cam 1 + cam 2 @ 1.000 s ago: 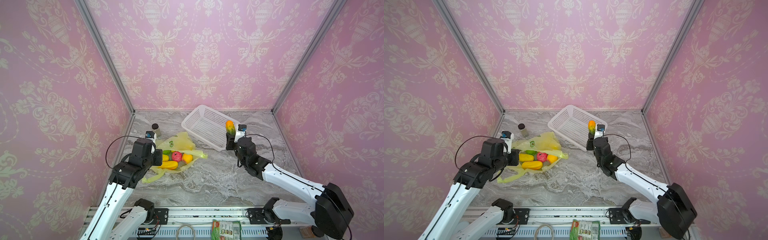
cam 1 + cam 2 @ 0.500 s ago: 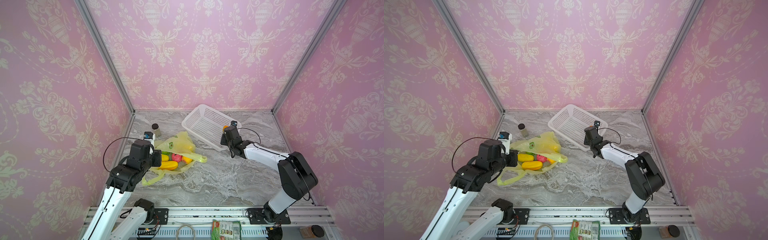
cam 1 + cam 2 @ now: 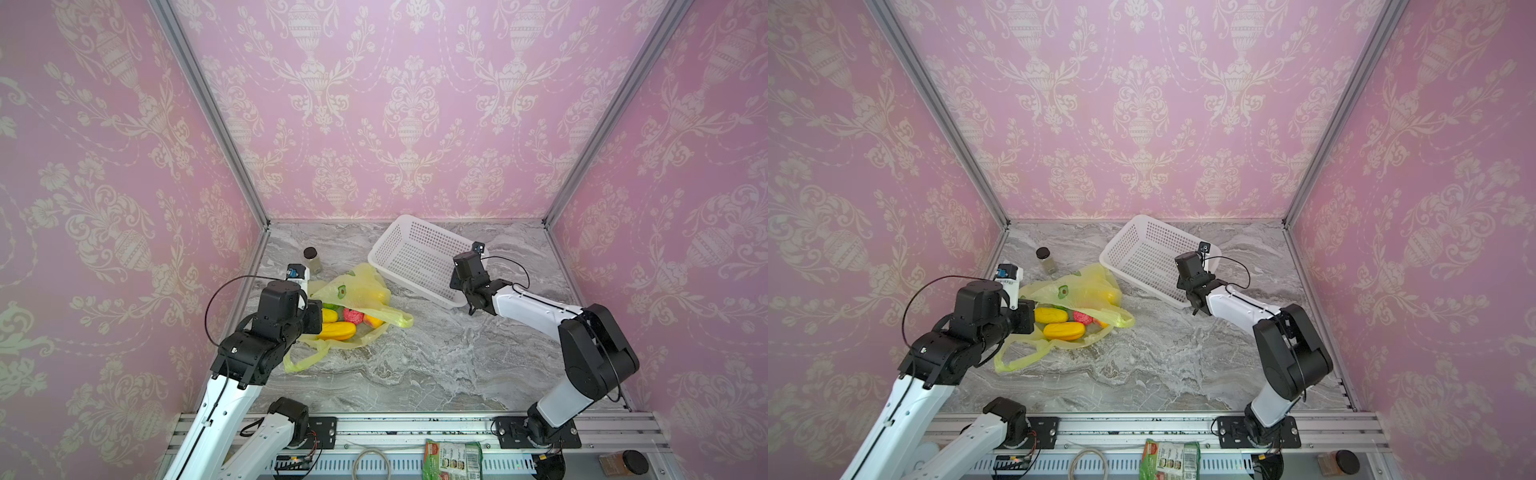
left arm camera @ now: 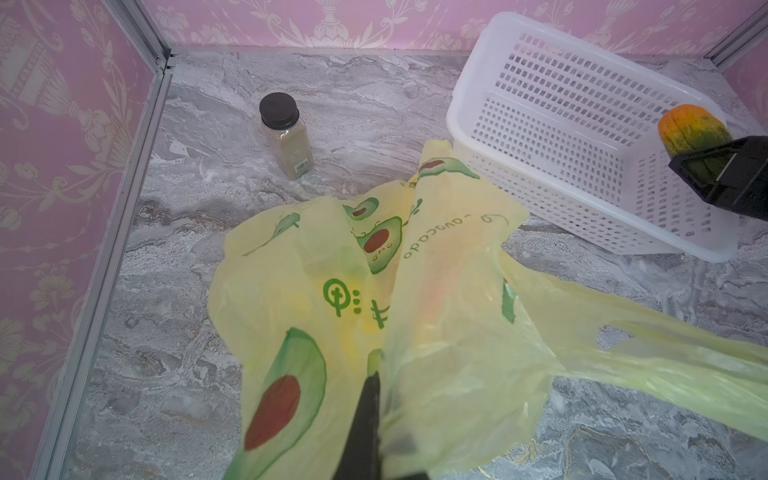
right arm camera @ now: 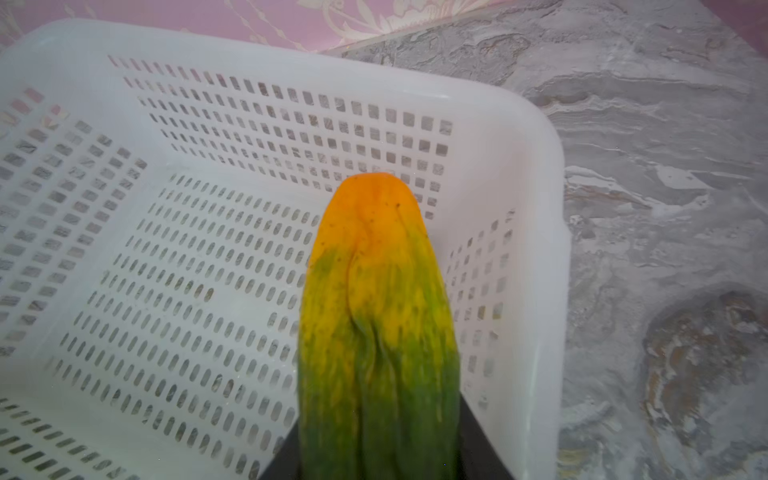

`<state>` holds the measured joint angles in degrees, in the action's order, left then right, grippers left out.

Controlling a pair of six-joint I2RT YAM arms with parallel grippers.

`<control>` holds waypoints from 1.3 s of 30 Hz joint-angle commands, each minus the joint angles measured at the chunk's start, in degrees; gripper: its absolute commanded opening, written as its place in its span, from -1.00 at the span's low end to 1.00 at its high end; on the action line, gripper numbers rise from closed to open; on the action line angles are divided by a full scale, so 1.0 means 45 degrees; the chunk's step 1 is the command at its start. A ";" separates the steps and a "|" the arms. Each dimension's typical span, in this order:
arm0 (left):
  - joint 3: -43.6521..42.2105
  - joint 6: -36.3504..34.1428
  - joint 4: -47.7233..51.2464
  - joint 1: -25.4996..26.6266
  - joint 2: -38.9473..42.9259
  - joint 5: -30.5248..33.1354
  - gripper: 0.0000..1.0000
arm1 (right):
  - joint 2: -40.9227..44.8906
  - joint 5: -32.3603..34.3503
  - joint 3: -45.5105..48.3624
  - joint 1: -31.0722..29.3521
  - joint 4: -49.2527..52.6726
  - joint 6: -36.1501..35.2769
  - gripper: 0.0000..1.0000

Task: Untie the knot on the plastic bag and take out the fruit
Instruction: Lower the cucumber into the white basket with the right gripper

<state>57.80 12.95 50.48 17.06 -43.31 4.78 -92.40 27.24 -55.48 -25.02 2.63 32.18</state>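
Note:
The basket's empty bottom near its end lies below, so my right gripper will lower the green-orange fruit inside the basket's rim and release it there.
The plastic bag lies slack and open-mouthed on the marble table, left of centre. Fruit shows in its mouth: a yellow oblong, a pink bumpy ball and an orange piece. The knot is out of view; one handle loop trails loose. My left gripper is shut on a fold of the bag's film. Over the white basket's near corner, my right gripper is shut on a green-orange fruit. That fruit is hidden under the wrist in both top views.
The white perforated basket sits at the back, right of the bag. A small black-capped jar stands behind the bag near the left wall. A snack packet and another jar lie on the front rail.
My right arm has folded back and brought the green-orange fruit from upright beside the basket to low over its near corner. The left gripper has kept its hold; the bag shifted slightly.

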 commanded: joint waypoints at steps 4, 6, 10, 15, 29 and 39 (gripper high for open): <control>-0.0083 0.0082 0.0130 0.0066 0.0054 -0.0152 -1.00 | 0.1428 0.1309 0.1180 0.0778 0.1641 0.0077 -0.92; -0.0088 0.0072 0.0112 0.0075 0.0094 -0.0179 -1.00 | 0.1821 0.1500 0.1331 0.0953 0.1849 0.0031 -0.90; -0.0090 0.0076 0.0115 0.0062 0.0177 -0.0199 -1.00 | 0.2345 0.1504 0.1469 0.1183 0.2162 -0.0170 -0.92; -0.0088 0.0071 0.0090 0.0064 0.0235 -0.0282 -1.00 | 0.2717 -0.0298 0.1539 0.1145 0.1722 -0.0563 -0.85; -0.0093 0.0071 0.0091 0.0064 0.0249 -0.0318 -1.00 | -0.0721 -0.0592 -0.0001 0.1055 0.2365 -0.0316 -0.84; -0.0119 0.0053 0.0061 0.0062 0.0311 -0.0370 -1.00 | -0.1516 0.0205 -0.0811 0.1011 0.2999 -0.0045 -0.39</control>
<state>57.78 12.95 50.48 17.06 -42.72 4.23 -100.44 26.63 -59.02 -20.08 15.44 31.20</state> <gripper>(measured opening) 0.045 0.364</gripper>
